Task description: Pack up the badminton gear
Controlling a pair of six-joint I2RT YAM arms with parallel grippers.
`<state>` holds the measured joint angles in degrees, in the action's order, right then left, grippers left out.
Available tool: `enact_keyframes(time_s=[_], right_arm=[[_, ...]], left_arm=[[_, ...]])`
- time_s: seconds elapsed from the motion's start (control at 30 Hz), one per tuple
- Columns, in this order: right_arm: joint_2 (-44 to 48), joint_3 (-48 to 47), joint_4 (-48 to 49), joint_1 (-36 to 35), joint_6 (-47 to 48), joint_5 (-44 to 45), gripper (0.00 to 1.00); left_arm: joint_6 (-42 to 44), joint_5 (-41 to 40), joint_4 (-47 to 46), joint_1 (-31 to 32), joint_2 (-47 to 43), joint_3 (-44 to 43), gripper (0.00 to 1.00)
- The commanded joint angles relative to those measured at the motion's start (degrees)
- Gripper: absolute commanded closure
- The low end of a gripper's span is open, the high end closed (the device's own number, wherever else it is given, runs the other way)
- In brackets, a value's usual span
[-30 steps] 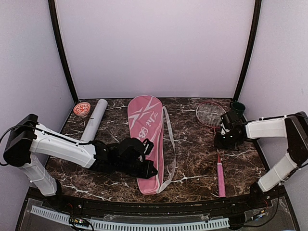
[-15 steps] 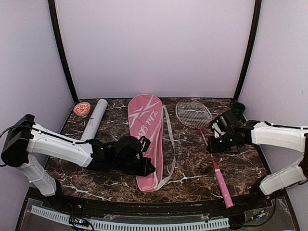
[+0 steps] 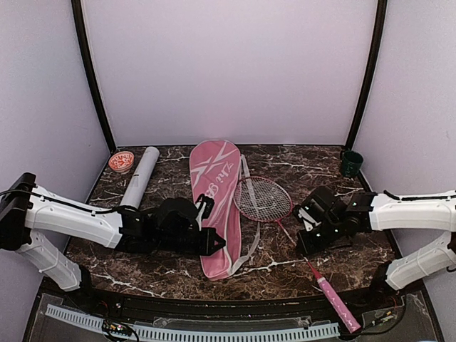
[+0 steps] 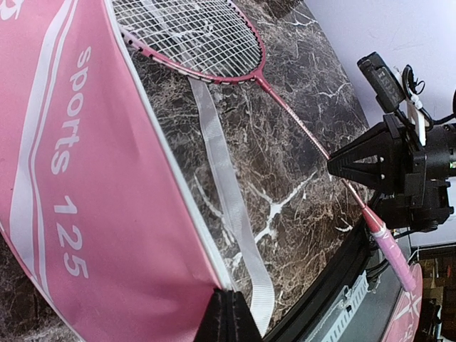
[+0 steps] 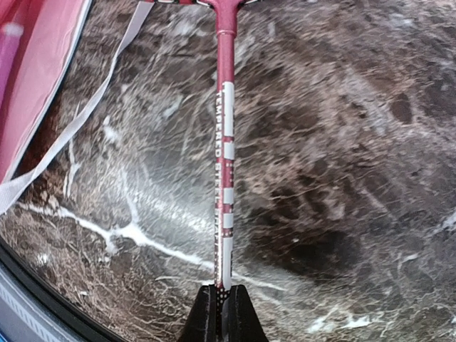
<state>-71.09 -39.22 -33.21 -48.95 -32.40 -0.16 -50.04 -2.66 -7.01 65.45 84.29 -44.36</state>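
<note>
The racket in my right gripper should next slide outward and to the left in the top view, head first into the open side of the bag, and then I should let go of it.
The long pink racket bag lies lengthwise in the middle of the marble table. My left gripper is shut on its near right edge; the left wrist view shows the jaws pinching the bag's white-piped rim. My right gripper is shut on the thin red shaft of a red-framed racket, as its fingertips show. The racket head lies next to the bag's right side, over the white strap. Its pink handle sticks out past the table's near edge.
A white cardboard tube lies at the back left with a round red-and-white lid beside it. A small dark green cup stands at the back right corner. Purple walls close in three sides.
My right gripper has swung the racket left and nearer, from the back right to beside the bag. My left arm has shifted slightly left, still holding the bag's edge.
</note>
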Motion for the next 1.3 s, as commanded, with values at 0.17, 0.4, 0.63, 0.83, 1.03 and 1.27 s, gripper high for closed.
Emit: enact_keyframes(time_s=[0.17,0.4,0.63,0.83,1.03,1.27], right_arm=[[-3.5,-4.1,3.8,-6.8,-3.2,1.5,1.0],[-3.6,-6.6,5.1,-9.3,-5.1,3.4,1.0],[-6.2,-10.4,7.2,-9.4,-5.8,6.9,1.0],[-12.4,-13.7,10.0,-9.4,-7.2,7.9,1.0],[-18.3,-19.5,11.3,-9.1,-7.4,10.4,1.0],[-26.7,-26.2,15.6,-6.8,-7.4,6.8,1.0]], left_arm=[[2.4,1.3,-5.6,-0.2,-2.2,0.8,1.0],[2.5,1.2,-6.0,-0.2,-4.3,1.9,1.0],[3.4,2.5,-9.1,-0.2,-6.4,3.3,1.0],[4.7,4.1,-9.2,-0.3,-7.5,3.4,1.0],[4.8,6.0,-10.3,-0.6,-7.2,4.6,1.0],[4.5,8.2,-11.7,-0.6,-6.4,5.6,1.0]])
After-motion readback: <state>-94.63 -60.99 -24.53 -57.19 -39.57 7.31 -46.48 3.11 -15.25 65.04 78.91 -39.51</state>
